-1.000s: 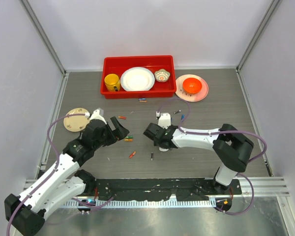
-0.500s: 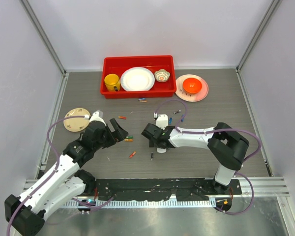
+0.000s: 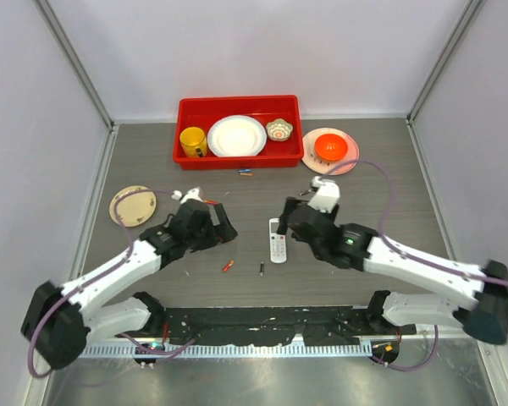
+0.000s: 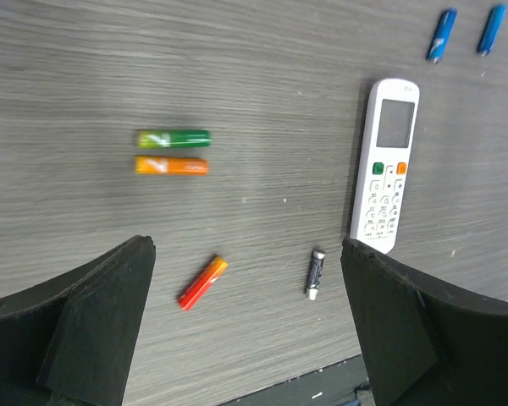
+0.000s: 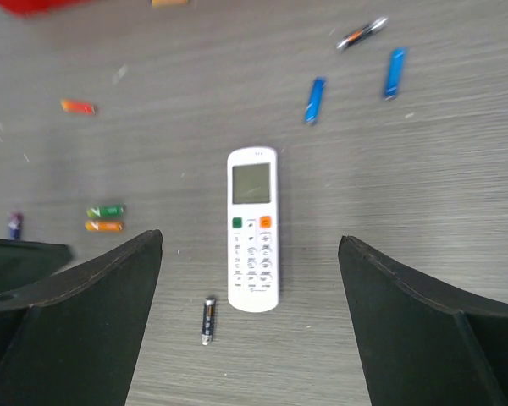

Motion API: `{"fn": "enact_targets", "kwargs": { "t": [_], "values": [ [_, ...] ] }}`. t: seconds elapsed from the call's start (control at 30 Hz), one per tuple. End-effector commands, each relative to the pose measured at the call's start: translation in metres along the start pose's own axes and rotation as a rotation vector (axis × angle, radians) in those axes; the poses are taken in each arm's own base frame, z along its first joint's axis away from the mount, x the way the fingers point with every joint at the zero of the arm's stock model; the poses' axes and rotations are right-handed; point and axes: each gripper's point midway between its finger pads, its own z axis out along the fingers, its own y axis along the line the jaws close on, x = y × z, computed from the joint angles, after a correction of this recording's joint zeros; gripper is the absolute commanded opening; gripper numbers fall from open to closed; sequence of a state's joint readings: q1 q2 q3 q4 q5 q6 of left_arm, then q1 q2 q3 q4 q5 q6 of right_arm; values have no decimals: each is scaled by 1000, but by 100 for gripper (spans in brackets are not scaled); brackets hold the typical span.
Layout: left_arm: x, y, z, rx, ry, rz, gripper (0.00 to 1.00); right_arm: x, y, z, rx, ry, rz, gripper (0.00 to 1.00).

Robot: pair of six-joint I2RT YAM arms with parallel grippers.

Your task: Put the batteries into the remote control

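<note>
The remote's screen end (image 3: 275, 227) (image 4: 395, 127) is below my left gripper and to its right in the top view, so I should move the open fingers that way and then down around it.
The white remote control (image 3: 277, 240) lies flat, screen and keys up, its battery slot hidden; it also shows in the left wrist view (image 4: 385, 176) and the right wrist view (image 5: 252, 228). My left gripper (image 3: 223, 228) is open and empty (image 4: 247, 292), above a red-orange battery (image 4: 202, 282) and a black battery (image 4: 315, 272). A green battery (image 4: 173, 138) and an orange battery (image 4: 172, 165) lie side by side. My right gripper (image 3: 290, 222) is open and empty (image 5: 250, 292), above the remote's lower end. Two blue batteries (image 5: 315, 100) lie beyond the remote.
A red bin (image 3: 237, 101) at the back holds a yellow mug (image 3: 192, 140), a white plate (image 3: 236, 135) and a small bowl (image 3: 279, 128). A pink plate (image 3: 349, 162) with an orange bowl is beside it. A round plate (image 3: 132, 205) lies at left.
My right gripper has lifted off the remote and drawn back to the right, leaving it lying uncovered. My left gripper has moved right, over the loose batteries.
</note>
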State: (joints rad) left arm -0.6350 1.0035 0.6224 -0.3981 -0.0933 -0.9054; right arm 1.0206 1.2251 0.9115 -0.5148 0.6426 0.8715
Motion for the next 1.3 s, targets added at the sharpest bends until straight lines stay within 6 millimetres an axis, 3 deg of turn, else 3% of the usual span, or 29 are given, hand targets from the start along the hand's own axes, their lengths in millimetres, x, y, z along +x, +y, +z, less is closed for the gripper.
{"fn": "enact_targets", "kwargs": {
  "t": [0.0,0.03,0.07,0.1,0.13,0.17,0.2,0.27,0.43,0.57,0.73,1.27],
  "values": [
    [-14,-72,20,119,-47,85,95,-19,-73,-25,153,-180,55,91],
    [0,-72,41,71,1,122,95,-21,-79,-28,157,-196,76,91],
    [8,-83,45,71,19,162,95,-22,-84,-31,163,-211,103,91],
    [2,-103,49,87,13,196,95,-21,-91,-35,161,-218,117,91],
    [6,-107,54,65,28,227,96,-21,-93,-36,153,-219,126,91],
    [23,-106,70,23,71,282,96,-20,-94,-37,150,-218,125,91],
    [15,-117,71,3,49,318,97,-20,-95,-39,139,-218,132,91],
    [21,-127,86,-16,67,369,100,-18,-95,-39,133,-211,128,91],
    [33,-126,111,-71,124,398,100,-10,-96,-36,137,-182,94,91],
    [37,-133,124,-77,141,403,100,-11,-95,-38,128,-185,108,91],
    [42,-123,139,-146,159,427,98,-17,-95,-43,107,-206,129,91],
    [57,-104,154,-293,135,317,87,-15,-104,-41,137,-221,147,91]
  ]
}}
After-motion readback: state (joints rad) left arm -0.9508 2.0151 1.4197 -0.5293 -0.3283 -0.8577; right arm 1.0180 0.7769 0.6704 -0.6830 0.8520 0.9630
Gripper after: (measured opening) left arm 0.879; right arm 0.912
